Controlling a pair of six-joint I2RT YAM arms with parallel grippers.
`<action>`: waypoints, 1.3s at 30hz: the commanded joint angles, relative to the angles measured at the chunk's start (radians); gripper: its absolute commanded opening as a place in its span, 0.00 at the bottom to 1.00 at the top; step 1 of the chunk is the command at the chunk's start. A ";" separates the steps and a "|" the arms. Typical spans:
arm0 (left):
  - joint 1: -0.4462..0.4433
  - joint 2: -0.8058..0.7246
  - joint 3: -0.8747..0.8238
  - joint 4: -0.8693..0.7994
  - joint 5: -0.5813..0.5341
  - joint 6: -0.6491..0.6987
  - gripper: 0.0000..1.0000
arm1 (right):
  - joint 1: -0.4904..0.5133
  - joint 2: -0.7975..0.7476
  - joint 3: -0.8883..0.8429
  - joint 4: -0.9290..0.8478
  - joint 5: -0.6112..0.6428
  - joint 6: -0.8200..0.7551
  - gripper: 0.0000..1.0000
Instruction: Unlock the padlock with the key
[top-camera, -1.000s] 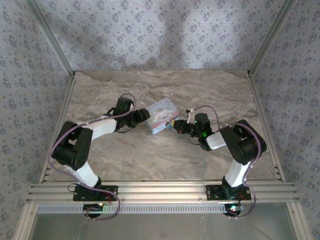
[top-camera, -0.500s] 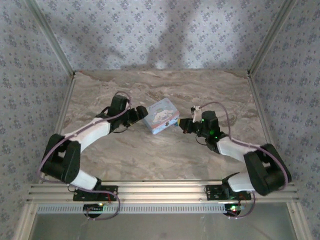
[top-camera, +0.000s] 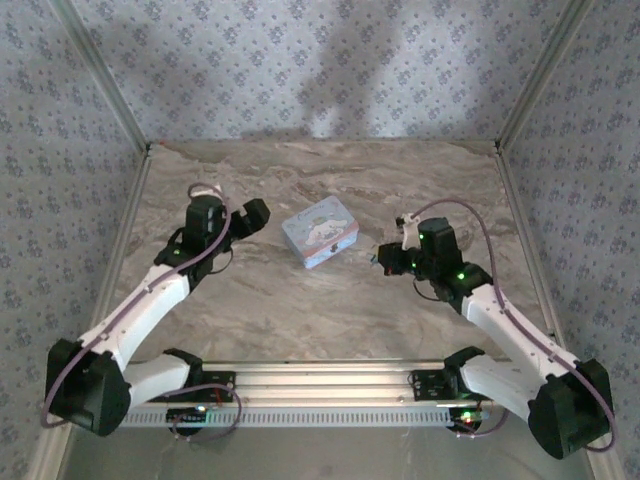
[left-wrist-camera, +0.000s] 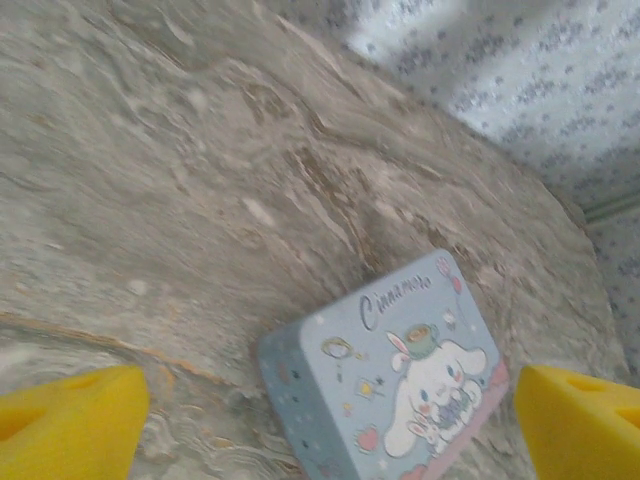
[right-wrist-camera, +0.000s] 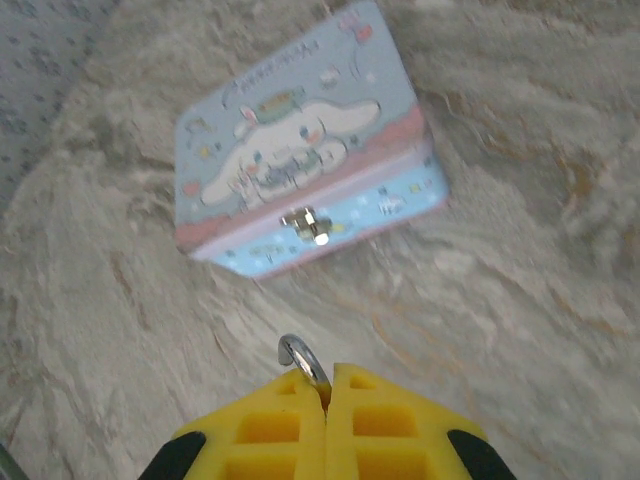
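The padlock will go back toward my base next, carried by my right gripper, and down to the bare marble near the metal bar. My right gripper will release it there, clear of the tin.
My right gripper is shut on the padlock, its yellow fingers pressed together. Only the thin silvery shackle pokes out between them, curving like a hook with one free end; the blue body is hidden. In the top view the right gripper hovers just right of the tin, apart from it. My left gripper stands open left of the tin, nothing between its yellow fingertips. The key is out of view.
A light-blue cartoon-printed tin lies shut mid-table, its small metal latch facing the right gripper. The left wrist view has the tin between and beyond the fingers. Patterned walls and metal rails enclose the marble table.
Both arms have drawn back from the tin. The left gripper opened wide and moved left; the right gripper moved right and nearer, still shut on the shackle.
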 joint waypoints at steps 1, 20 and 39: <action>0.012 -0.070 -0.035 0.005 -0.091 0.030 0.96 | -0.004 -0.032 0.025 -0.246 0.027 -0.009 0.05; 0.051 -0.177 -0.104 -0.011 -0.145 0.030 0.98 | -0.003 0.102 -0.154 -0.157 -0.063 0.101 0.05; 0.097 -0.154 -0.081 -0.024 -0.156 0.109 0.98 | -0.072 0.095 -0.103 -0.104 0.037 0.066 0.38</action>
